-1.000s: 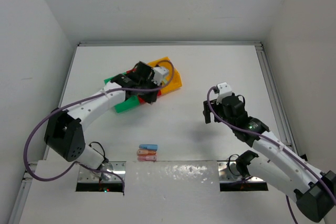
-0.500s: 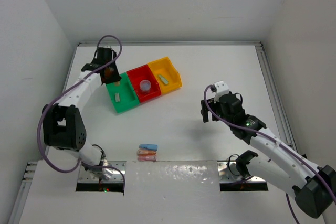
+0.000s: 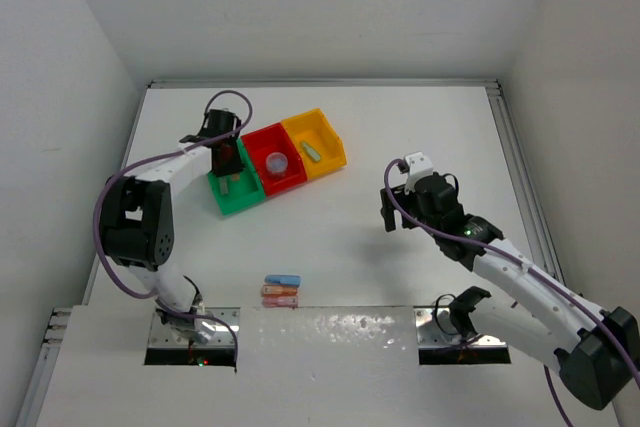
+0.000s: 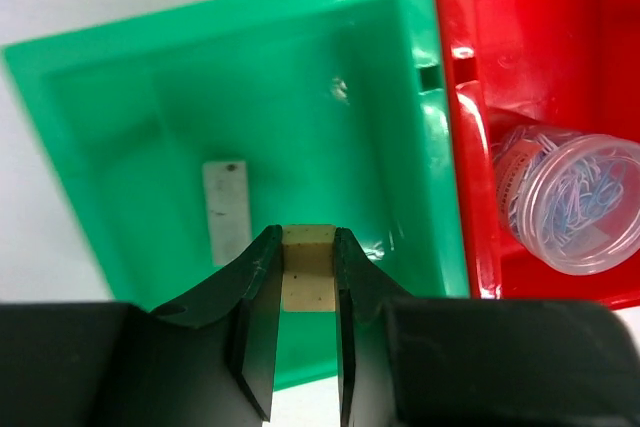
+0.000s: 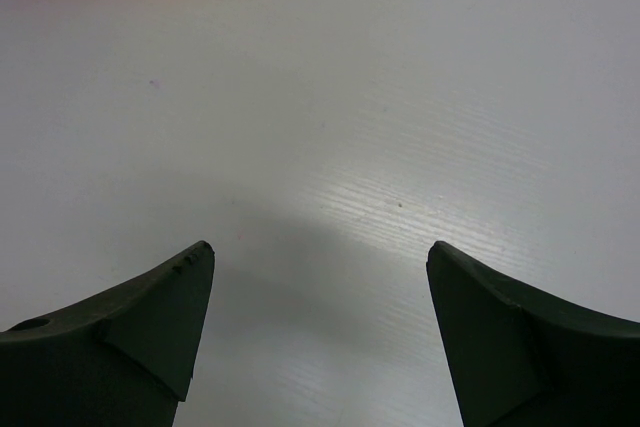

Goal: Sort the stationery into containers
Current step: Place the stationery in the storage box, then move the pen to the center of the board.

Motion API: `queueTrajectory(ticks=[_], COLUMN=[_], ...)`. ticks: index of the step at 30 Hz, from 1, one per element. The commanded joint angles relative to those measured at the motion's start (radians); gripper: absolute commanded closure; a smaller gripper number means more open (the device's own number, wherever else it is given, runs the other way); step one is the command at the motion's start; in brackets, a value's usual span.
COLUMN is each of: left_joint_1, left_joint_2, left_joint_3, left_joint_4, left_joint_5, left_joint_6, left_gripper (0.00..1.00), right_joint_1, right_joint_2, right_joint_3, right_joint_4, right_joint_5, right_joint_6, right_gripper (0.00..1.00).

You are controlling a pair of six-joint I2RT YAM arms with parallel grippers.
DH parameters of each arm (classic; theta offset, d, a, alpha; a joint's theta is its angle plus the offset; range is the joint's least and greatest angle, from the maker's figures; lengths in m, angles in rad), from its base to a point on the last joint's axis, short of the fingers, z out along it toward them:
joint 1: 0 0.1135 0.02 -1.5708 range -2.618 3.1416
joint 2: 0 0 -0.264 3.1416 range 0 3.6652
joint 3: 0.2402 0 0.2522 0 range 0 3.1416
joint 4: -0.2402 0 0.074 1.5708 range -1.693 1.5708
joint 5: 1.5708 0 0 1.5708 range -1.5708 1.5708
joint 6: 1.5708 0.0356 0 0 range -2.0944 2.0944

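My right gripper sweeps back to its left in the top view next. It then turns and comes down astride the long sides of the blue stick (image 3: 283, 280), which lies sideways below it.
My left gripper (image 3: 228, 159) hangs over the green bin (image 3: 240, 202) and is shut on a beige eraser (image 4: 308, 277). In the left wrist view the gripper (image 4: 307, 237) holds it above the green bin's floor (image 4: 120, 117), where a second pale eraser (image 4: 226, 212) lies flat. The red bin (image 3: 290, 179) holds a round clear tub of clips. The yellow bin (image 3: 330, 137) holds a green stick (image 3: 312, 151). My right gripper (image 3: 392, 213) is open and empty above bare table (image 5: 320, 247).
Blue (image 3: 284, 278), orange (image 3: 281, 290) and pink (image 3: 280, 301) sticks lie together near the front edge, between the two arm bases. White walls enclose the table at left, back and right. A metal rail (image 3: 520, 157) runs along the right side.
My left gripper has swung from above the red bin leftward and down to above the green bin, eraser in its jaws. My right gripper has shifted only slightly.
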Motion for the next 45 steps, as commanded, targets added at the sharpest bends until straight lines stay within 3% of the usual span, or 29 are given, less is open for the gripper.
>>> queueTrajectory(ticks=[1, 6, 10, 16, 26, 35, 40, 45], left_joint_1=[-0.012, -0.01, -0.007, -0.006, -0.007, -0.009, 0.027, 0.086], left_joint_2=[0.044, 0.081, 0.09, 0.107, 0.083, -0.116, -0.276, -0.409], left_joint_3=[-0.005, 0.005, 0.014, 0.035, 0.149, 0.239, 0.175, 0.029], left_joint_4=[0.043, 0.042, 0.045, 0.023, -0.106, -0.247, -0.262, -0.227], left_joint_5=[-0.021, -0.015, -0.004, 0.01, -0.006, -0.004, 0.042, 0.135], left_joint_6=[-0.027, -0.047, -0.053, -0.061, -0.068, 0.027, 0.103, 0.18], left_gripper=[1.0, 0.97, 0.8, 0.65, 0.49, 0.27, 0.25, 0.25], right_joint_1=[-0.002, -0.002, -0.002, 0.004, 0.238, 0.49, 0.565, 0.619], right_joint_2=[0.008, 0.005, 0.011, 0.056, 0.351, 0.723, 0.847, 0.915], right_joint_3=[0.054, 0.061, 0.071, 0.107, 0.225, 0.41, 0.485, 0.49], right_joint_4=[0.034, 0.014, 0.003, -0.024, -0.006, 0.184, 0.229, 0.243], right_joint_5=[-0.001, 0.009, 0.004, -0.089, -0.155, -0.244, -0.304, -0.32], right_joint_6=[-0.015, -0.02, -0.029, -0.075, -0.161, -0.254, -0.27, -0.271], right_gripper=[0.15, 0.15, 0.15, 0.15, 0.2, 0.17, 0.18, 0.29])
